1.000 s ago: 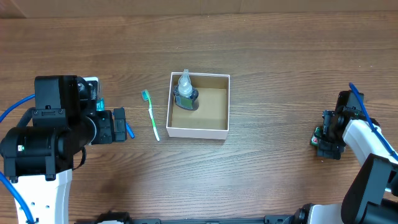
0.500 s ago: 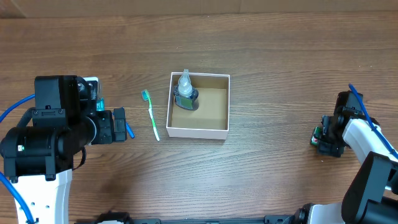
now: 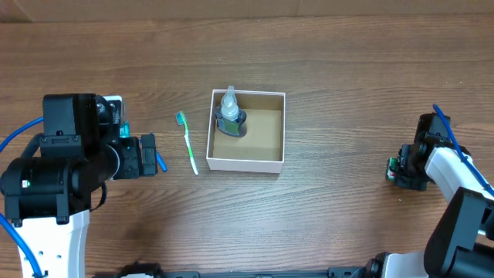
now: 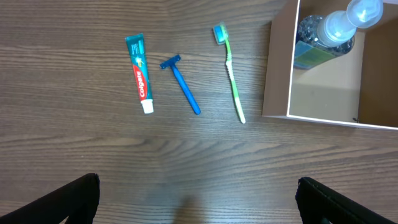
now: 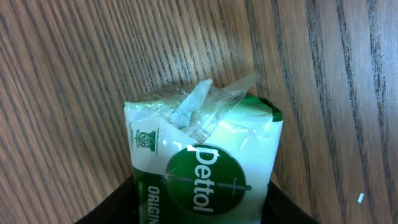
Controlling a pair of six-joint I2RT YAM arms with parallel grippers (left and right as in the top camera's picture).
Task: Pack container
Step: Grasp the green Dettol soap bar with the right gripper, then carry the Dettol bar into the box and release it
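Observation:
I should raise my right gripper, move left in the overhead view, and lower to release the packet in the container (image 3: 247, 164) beside the bottle, where the container's bottom is clear.
The container (image 3: 247, 164), a white-walled box with a brown inside, stands mid-table and holds a clear pump bottle (image 3: 229, 116) in its left back corner. In the left wrist view its wall (image 4: 278, 68) and the bottle (image 4: 329, 28) sit at the top right. At the table's far right, my right gripper (image 3: 401, 171) is down on a green and white Dettol soap packet (image 5: 205, 149). Both fingers of that gripper (image 5: 202, 199) press the packet's sides. My left gripper (image 4: 199, 199) hangs open over bare wood, left of the container.
A green toothbrush (image 3: 187, 143) lies just left of the container. In the left wrist view, a blue razor (image 4: 183, 84) and a toothpaste tube (image 4: 140, 73) lie further left of the toothbrush (image 4: 232, 74). The table is brown wood.
The right gripper's jaws have closed in onto the soap packet, and the gripper has shifted slightly. The left arm and the items by the container have not moved.

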